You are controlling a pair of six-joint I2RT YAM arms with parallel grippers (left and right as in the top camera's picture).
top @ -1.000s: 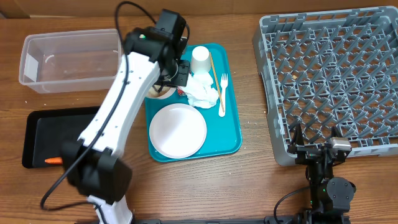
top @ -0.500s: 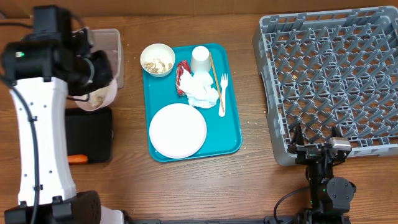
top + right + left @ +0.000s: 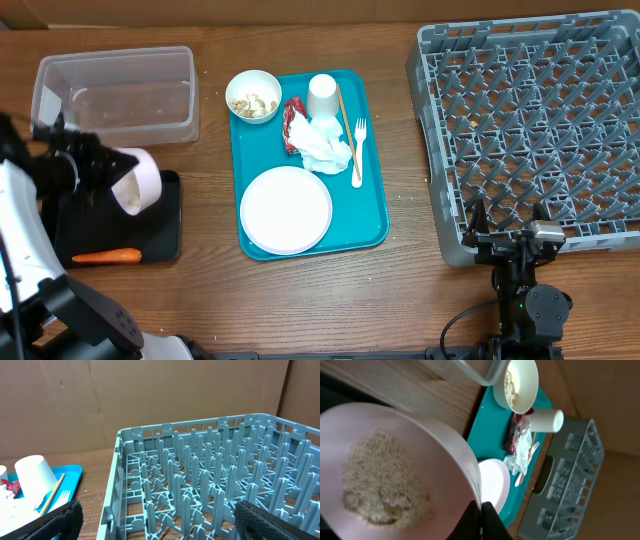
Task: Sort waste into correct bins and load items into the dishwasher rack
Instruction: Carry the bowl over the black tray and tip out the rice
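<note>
Beige food is stuck inside the bowl, so my left gripper needs to tip it over the black bin next, then come down onto the tray (image 3: 375, 215) between plate and cream bowl and let go.
My left gripper (image 3: 100, 172) is shut on the rim of a pink bowl (image 3: 138, 182), tilted on its side over the black bin (image 3: 170, 225). The left wrist view shows my fingers (image 3: 481, 512) pinching the bowl (image 3: 385, 470), with beige food stuck inside. A carrot (image 3: 105, 256) lies in the black bin. The teal tray (image 3: 375, 215) holds a white plate (image 3: 286, 209), a cream bowl of food (image 3: 253, 95), a white cup (image 3: 322, 96), a crumpled napkin (image 3: 326, 146), a red wrapper (image 3: 293, 120), a chopstick (image 3: 347, 118) and a white fork (image 3: 358, 150). My right gripper (image 3: 510, 238) is open at the grey dishwasher rack's (image 3: 540, 120) front edge.
A clear plastic bin (image 3: 115, 95) stands at the back left, just behind the black bin. The rack (image 3: 210, 475) fills the right wrist view, with the cup (image 3: 35, 477) and tray (image 3: 70, 472) to its left.
My left arm has carried the pink bowl from over the teal tray leftward and slightly forward to over the black bin, and tipped it on its side. The right arm has not moved.
</note>
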